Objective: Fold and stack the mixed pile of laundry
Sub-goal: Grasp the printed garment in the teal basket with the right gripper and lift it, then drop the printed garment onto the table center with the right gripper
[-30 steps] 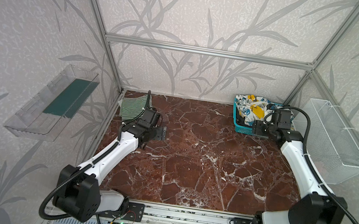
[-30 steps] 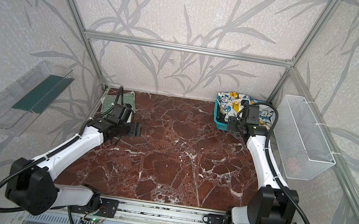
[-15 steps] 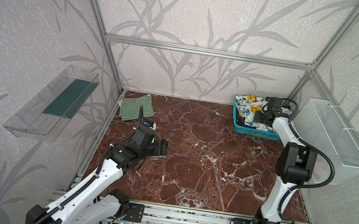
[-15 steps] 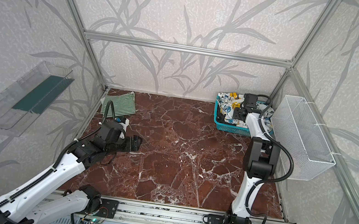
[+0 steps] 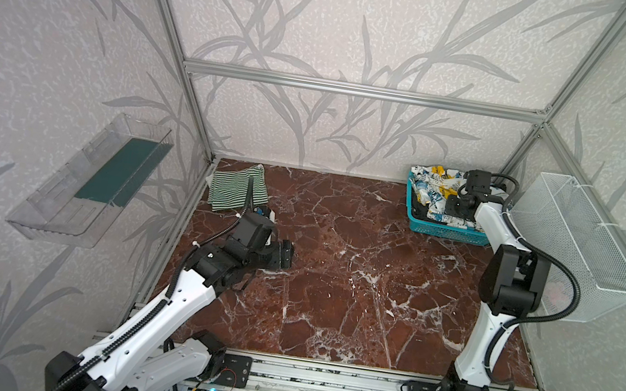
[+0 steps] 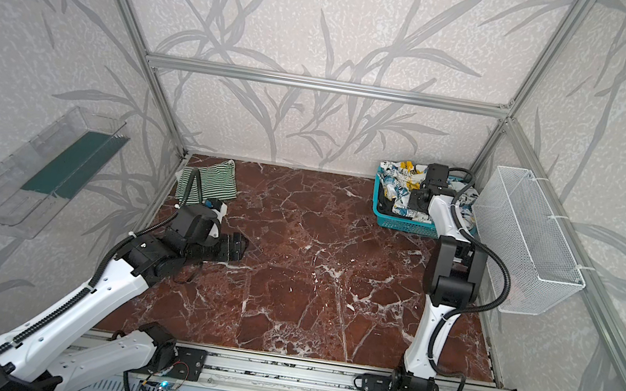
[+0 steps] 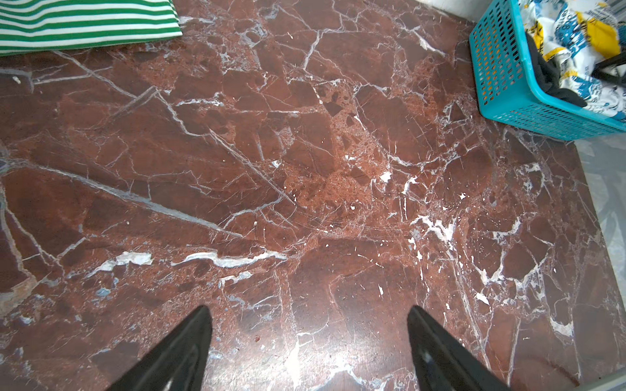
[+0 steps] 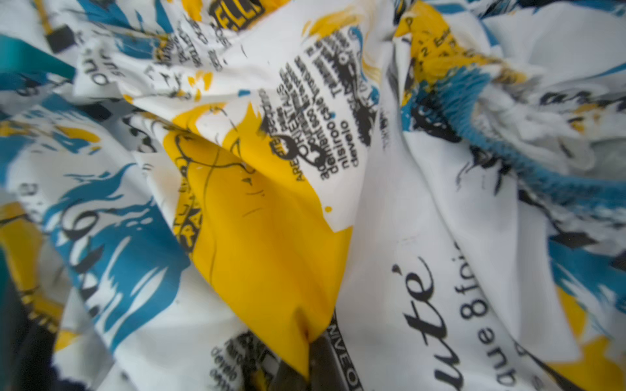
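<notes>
I need to lift my right gripper from the basket next, bring it back while still high, and drop the printed garment onto the bare marble. The marble lies back from the basket toward my left gripper.
The white garment with blue, yellow and black print lies crumpled in the teal basket at the back right, over a black garment. My right gripper reaches into the basket and is shut on a yellow fold of the printed garment; in both top views the cloth hides its fingertips. The green-and-white striped garment lies flat in the back left corner. My left gripper hovers open over bare marble, in front of the striped garment, holding nothing.
A white wire mesh basket hangs on the right wall beside the right arm; something pinkish shows faintly through it. A clear plastic shelf hangs on the left wall. The table is red-brown marble.
The right arm stretched out and pushed its gripper into the basket, and the jaws closed on the printed garment. The left arm drew back from the striped garment towards the front, still open.
</notes>
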